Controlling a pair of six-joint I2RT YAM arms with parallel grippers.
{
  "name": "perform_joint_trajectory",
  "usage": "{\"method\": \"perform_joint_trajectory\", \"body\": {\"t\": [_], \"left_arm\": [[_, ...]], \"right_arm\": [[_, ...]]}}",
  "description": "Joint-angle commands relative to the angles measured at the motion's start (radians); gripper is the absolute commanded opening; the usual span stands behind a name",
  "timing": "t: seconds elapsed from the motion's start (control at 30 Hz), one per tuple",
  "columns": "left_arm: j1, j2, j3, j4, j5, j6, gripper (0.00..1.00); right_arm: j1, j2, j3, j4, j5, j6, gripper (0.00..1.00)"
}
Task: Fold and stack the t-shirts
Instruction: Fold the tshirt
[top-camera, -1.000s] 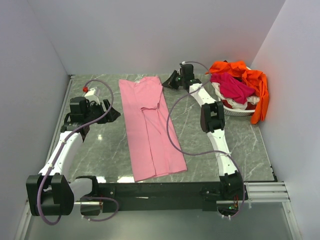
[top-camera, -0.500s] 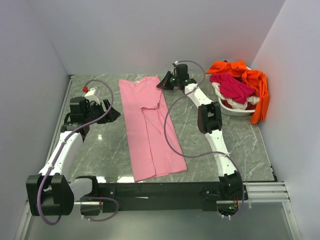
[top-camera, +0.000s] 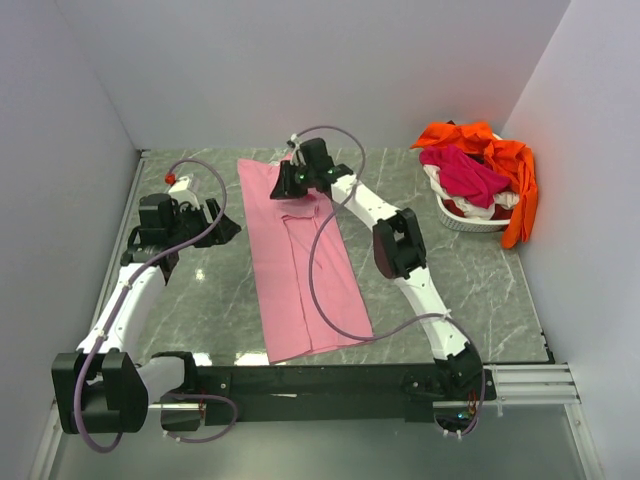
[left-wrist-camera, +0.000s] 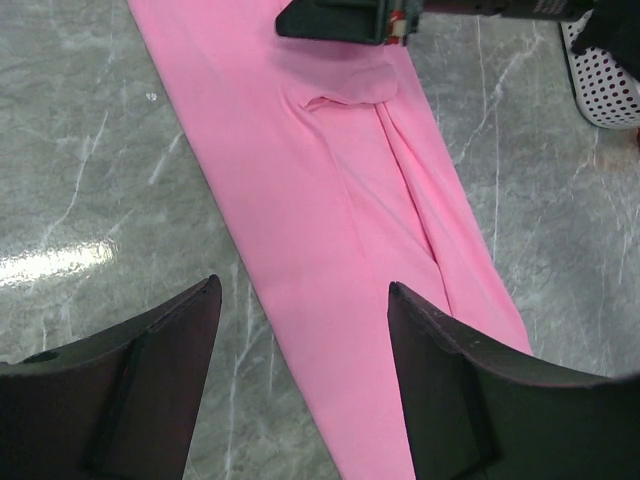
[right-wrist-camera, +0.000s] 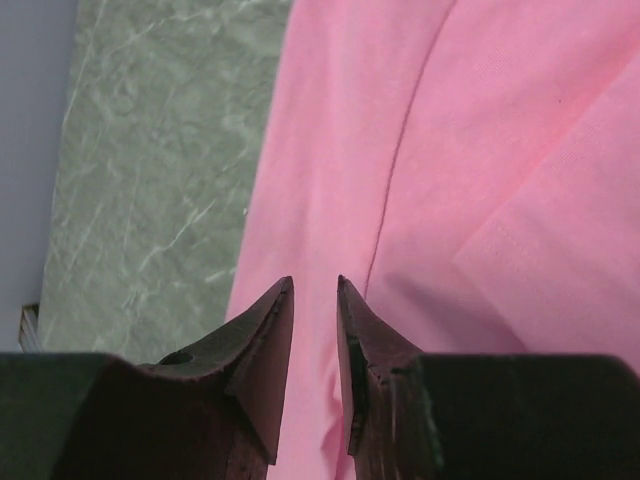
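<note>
The pink shirt's near edge is below the left gripper and to its right in the top view, so the robot needs to swing that gripper back and down onto it next.
A light pink t-shirt (top-camera: 300, 260) lies folded into a long strip down the middle of the table, also seen in the left wrist view (left-wrist-camera: 330, 200) and the right wrist view (right-wrist-camera: 450, 150). My right gripper (top-camera: 283, 186) hovers over its far end, near the left edge; its jaws (right-wrist-camera: 315, 285) stand a narrow gap apart with nothing between them. My left gripper (top-camera: 228, 228) rests left of the shirt, open wide and empty (left-wrist-camera: 305, 290). A magenta t-shirt (top-camera: 465, 172) and an orange t-shirt (top-camera: 510, 165) are heaped in the basket.
A white plastic basket (top-camera: 470, 222) stands at the back right by the right wall. Grey walls enclose the marble table (top-camera: 200, 300) on three sides. The right arm's cable loops over the pink shirt's right half.
My right arm has swung left from beside the shirt's far right corner to over its far end. Its jaws, shut before, now stand slightly apart. The left arm has not moved.
</note>
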Motion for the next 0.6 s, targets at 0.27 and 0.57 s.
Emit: {"method": "perform_joint_trajectory", "body": {"t": [0.27, 0.57], "left_arm": [[-0.003, -0.046, 0.031, 0.008, 0.020, 0.024, 0.73], [-0.162, -0.022, 0.026, 0.051, 0.071, 0.070, 0.73]], "right_arm": [[-0.181, -0.154, -0.048, 0.197, -0.391, 0.055, 0.19], [-0.217, -0.529, -0.430, -0.197, -0.391, -0.574, 0.27]]}}
